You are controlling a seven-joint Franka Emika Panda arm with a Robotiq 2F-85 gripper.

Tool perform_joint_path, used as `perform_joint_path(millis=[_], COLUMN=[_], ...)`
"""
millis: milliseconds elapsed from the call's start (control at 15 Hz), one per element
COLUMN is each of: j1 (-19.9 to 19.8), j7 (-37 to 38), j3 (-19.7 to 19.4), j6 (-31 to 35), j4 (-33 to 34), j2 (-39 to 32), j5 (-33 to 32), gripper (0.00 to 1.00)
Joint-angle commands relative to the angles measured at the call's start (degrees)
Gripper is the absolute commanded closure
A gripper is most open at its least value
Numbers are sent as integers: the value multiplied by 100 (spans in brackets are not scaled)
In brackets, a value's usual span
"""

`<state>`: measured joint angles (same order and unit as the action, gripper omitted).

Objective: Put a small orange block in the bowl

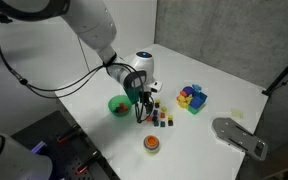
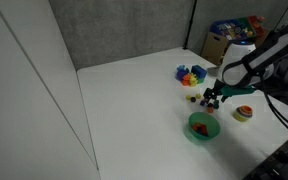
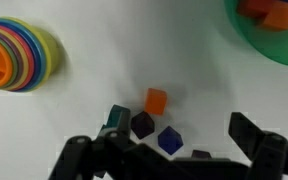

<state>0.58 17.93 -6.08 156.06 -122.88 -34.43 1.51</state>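
Note:
My gripper lowers, open, down onto the small orange block (image 3: 156,101) beside the dark purple cube (image 3: 142,124) next, because that block lies below on the tabletop between the spread fingers.
A small orange block (image 3: 156,101) lies on the white table beside a dark purple cube (image 3: 142,124), a blue cube (image 3: 170,139) and a teal cube (image 3: 117,117). My gripper (image 3: 169,150) is open and empty, and hovers just above this cluster with a finger on each side. In both exterior views the gripper (image 1: 144,103) (image 2: 215,97) hangs over the tiny cubes (image 1: 160,119). The green bowl (image 3: 280,48) (image 1: 118,105) (image 2: 203,127) stands close by and holds orange and red pieces (image 3: 268,13).
A pile of bigger bright blocks (image 1: 192,97) (image 2: 191,73) (image 3: 19,55) sits beyond the cubes. A stack of colourful nesting cups (image 1: 152,144) (image 2: 244,113) stands near the table's front edge. A grey flat object (image 1: 239,136) lies at the table's side.

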Motion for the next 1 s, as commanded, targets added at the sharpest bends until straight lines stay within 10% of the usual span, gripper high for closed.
perform_joint_path(millis=[0, 933], j1=[71, 51], j7=[108, 95], j3=[-111, -165], j6=[81, 233], j4=[418, 1017], j2=[-484, -1396], j5=[146, 306], gripper=[0, 6])
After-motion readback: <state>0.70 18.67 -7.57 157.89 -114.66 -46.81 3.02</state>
